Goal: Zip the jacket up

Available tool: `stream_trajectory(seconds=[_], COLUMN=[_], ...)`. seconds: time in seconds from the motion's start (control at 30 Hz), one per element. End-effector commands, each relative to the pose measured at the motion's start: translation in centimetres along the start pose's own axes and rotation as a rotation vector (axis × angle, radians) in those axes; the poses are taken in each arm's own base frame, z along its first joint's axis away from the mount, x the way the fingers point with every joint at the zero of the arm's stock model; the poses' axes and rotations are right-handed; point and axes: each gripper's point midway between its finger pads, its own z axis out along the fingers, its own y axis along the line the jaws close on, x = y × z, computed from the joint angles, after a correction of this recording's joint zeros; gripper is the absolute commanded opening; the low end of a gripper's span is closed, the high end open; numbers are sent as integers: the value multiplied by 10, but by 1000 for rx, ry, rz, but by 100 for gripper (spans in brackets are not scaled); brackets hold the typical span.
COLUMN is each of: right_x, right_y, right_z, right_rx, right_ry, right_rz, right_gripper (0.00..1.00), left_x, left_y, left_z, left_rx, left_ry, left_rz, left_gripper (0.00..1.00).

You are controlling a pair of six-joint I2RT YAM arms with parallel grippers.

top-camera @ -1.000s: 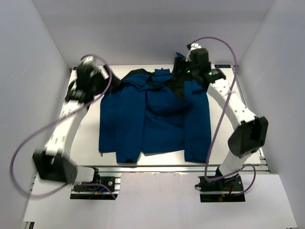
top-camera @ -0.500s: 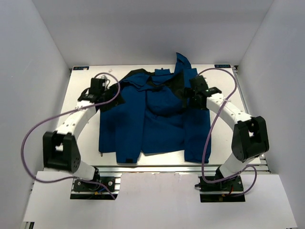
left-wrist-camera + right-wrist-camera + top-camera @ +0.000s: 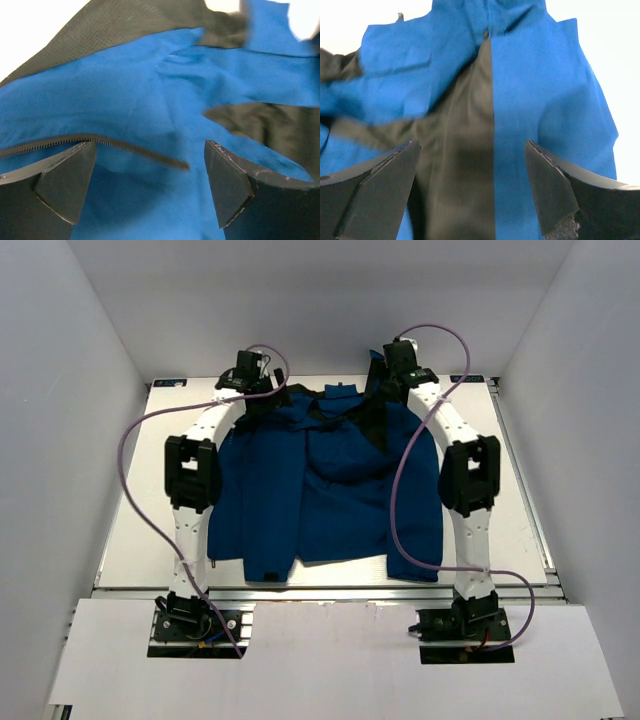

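The end of the dark zipper strip is below my left gripper, between its open fingers. I will move my left gripper down next and close on that end.
The royal-blue jacket (image 3: 320, 490) lies spread on the white table (image 3: 140, 520), front up and unzipped, with black lining showing near the collar. My left gripper (image 3: 262, 398) is open over the jacket's far left shoulder. In the left wrist view a dark zipper strip (image 3: 115, 145) runs across blue fabric (image 3: 150, 100) between the open fingers (image 3: 65, 185). My right gripper (image 3: 385, 390) is open over the far right collar. In the right wrist view black lining (image 3: 465, 165) meets blue fabric (image 3: 540, 110) between its fingers (image 3: 555, 190). Neither holds anything.
White walls close in the table on the left, right and back. Purple cables (image 3: 400, 490) loop from both arms over the jacket's sides. Bare table shows left and right (image 3: 510, 500) of the jacket.
Both arms have stretched forward to the far edge of the jacket. The left gripper moved right and away to the left shoulder. The right gripper moved away to the collar.
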Motion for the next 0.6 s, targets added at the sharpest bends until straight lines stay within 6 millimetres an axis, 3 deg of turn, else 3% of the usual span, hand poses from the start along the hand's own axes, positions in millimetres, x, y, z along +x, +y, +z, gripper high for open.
stream_trajectory(seconds=[0.0, 0.07, 0.13, 0.17, 0.2, 0.23, 0.3, 0.33, 0.4, 0.43, 0.5, 0.57], right_x=[-8, -25, -19, -30, -22, -26, -30, -31, -30, -29, -26, -27], right_y=[-1, 11, 16, 21, 22, 25, 30, 33, 36, 36, 33, 35], right_z=[36, 52, 76, 79, 93, 95, 104, 105, 109, 109, 108, 101], right_rx=[7, -39, -54, -71, -71, -83, -106, -125, -139, -139, -129, -148], right_ry=[-21, -100, -112, -149, -140, -154, -189, -193, -198, -197, -191, -191], right_rz=[57, 86, 109, 123, 131, 140, 167, 167, 172, 171, 165, 135], right_gripper=[89, 89, 89, 89, 89, 89, 86, 80, 55, 33, 0, 0], left_x=[10, 12, 17, 19, 20, 21, 22, 21, 20, 21, 16, 8], left_y=[10, 12, 14, 13, 13, 13, 11, 11, 10, 10, 7, 1], left_z=[14, 22, 30, 31, 34, 35, 37, 37, 37, 35, 32, 17], left_rx=[-43, -36, -27, -22, -16, -8, 7, 12, 14, 14, 26, 46], left_ry=[73, 74, 81, 85, 86, 90, 94, 91, 86, 86, 62, 26], left_rz=[20, 29, 45, 52, 61, 79, 92, 105, 106, 106, 112, 124], left_gripper=[98, 98, 98, 95, 92, 77, 57, 38, 0, 0, 0, 0])
